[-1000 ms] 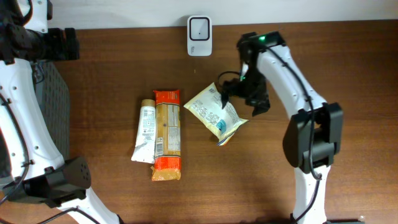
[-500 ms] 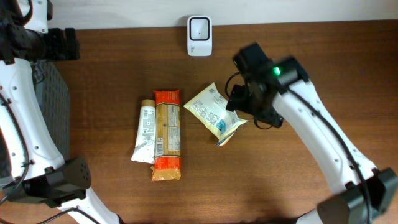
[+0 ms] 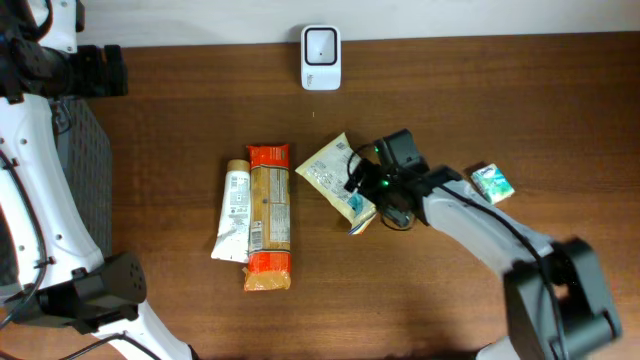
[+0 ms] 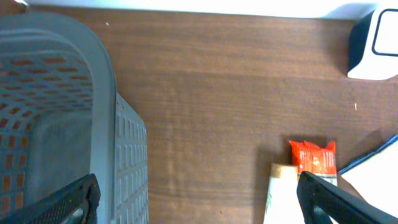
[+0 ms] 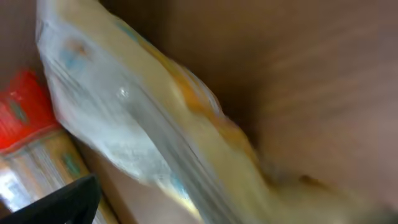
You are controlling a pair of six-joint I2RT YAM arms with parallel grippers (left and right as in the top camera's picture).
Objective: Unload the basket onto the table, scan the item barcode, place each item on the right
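Note:
The pouch's end away from the orange-ended package has bare wood that leaves my fingers room, so my right gripper needs to turn at the pouch first to get onto that end.
A pale yellow pouch lies flat at the table's middle, and it fills the blurred right wrist view. My right gripper is low over the pouch's right edge, open, and only one dark finger shows, with nothing gripped. The white scanner stands at the back edge and also shows in the left wrist view. My left gripper hangs open and empty at the far left, its fingers wide apart above bare wood next to the basket.
An orange-ended tan package and a white tube lie side by side left of the pouch. A small green-and-white packet sits to the right. A grey mesh basket stands at the left edge.
The right arm has swung down and forward, bringing its gripper from above the pouch's upper right to low at its right edge. The small green packet is now uncovered. The left arm is still.

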